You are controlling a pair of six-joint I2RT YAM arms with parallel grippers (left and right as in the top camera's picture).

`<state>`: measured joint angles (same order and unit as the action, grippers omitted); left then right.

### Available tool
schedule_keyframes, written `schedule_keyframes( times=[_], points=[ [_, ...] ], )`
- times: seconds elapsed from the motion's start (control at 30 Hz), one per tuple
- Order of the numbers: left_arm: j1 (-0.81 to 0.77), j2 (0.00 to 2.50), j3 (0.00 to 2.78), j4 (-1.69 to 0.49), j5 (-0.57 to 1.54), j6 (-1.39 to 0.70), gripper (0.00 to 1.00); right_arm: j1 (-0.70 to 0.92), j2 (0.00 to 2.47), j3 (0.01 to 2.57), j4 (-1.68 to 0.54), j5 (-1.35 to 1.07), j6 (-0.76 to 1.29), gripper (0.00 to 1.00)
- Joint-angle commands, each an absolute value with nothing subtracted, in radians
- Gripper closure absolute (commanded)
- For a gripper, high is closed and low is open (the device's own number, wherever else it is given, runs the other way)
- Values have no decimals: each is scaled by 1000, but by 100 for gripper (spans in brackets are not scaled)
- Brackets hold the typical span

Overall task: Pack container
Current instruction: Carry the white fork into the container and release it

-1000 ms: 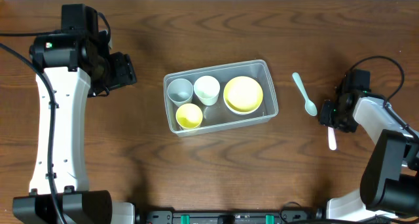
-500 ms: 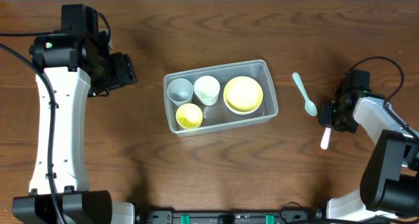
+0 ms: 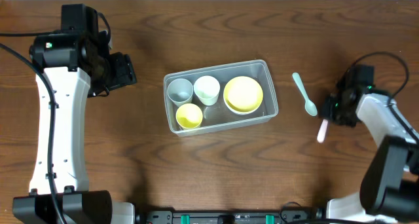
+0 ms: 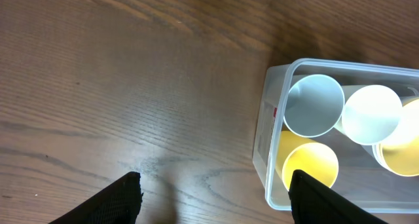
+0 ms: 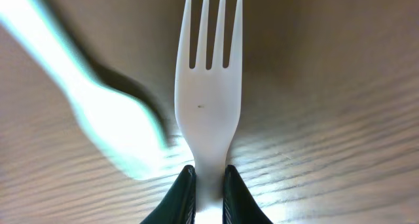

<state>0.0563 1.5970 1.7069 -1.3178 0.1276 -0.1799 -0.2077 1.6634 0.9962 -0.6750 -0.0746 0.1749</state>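
The container's bare bottom beside the yellow bowl is to the left in the overhead view, so my right gripper will lift, swing that way, lower and let go.
The clear plastic container (image 3: 270,106) sits mid-table and holds a grey cup (image 3: 179,91), a white cup (image 3: 206,90), a yellow cup (image 3: 189,116) and a yellow bowl (image 3: 243,94); it also shows in the left wrist view (image 4: 266,158). My right gripper (image 3: 329,111) is shut on a white plastic fork (image 5: 208,80), whose end (image 3: 321,131) sticks out below it in the overhead view. A mint green spoon (image 3: 304,93) lies just left of the gripper, blurred in the right wrist view (image 5: 98,112). My left gripper (image 4: 213,204) is open and empty, left of the container.
Wooden table all round. The left arm (image 3: 62,119) stands along the left side, the right arm (image 3: 386,132) at the right edge.
My right gripper has turned and shifted slightly with the fork; the fork's free end has swung from almost straight down to lower left. The left arm has not moved.
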Motion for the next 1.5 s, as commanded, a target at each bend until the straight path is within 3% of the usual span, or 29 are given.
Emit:
schedule_keyframes(
  times=[0.0,0.17,0.37,0.63,0.97,1.03,1.17,1.27,1.33,1.4,1.47],
  points=[
    [60,1601,1703,-1323,119,-178,27,-137,1530,1157,-712,-158,95,99],
    [60,1601,1703,-1319,119,-178,27,55,1459,1331,-773,-159,-190,99],
    [60,1601,1703,-1320,119,-178,27,333,1465,1366,-806,-162,-569,99],
    [60,1601,1703,-1320,119,-178,27,559,1562,1359,-841,-162,-806,99],
    [60,1601,1703,-1320,119,-178,27,603,1713,1359,-914,-162,-831,98],
    [60,1601,1703,-1320,119,-178,27,603,1724,1359,-916,-162,-831,89],
    [60,1601,1703,-1320,119,-178,27,603,1728,1359,-916,-162,-831,60],
    [60,1601,1703,-1321,119,-178,27,603,1728,1359,-922,-162,-831,48],
    [60,1601,1703,-1321,119,-178,27,603,1728,1359,-923,-161,-831,51],
    [60,1601,1703,-1322,119,-178,27,602,1727,1360,-917,-159,-814,60],
    [60,1601,1703,-1323,119,-178,27,596,1720,1361,-888,-136,-719,60]
  ],
)
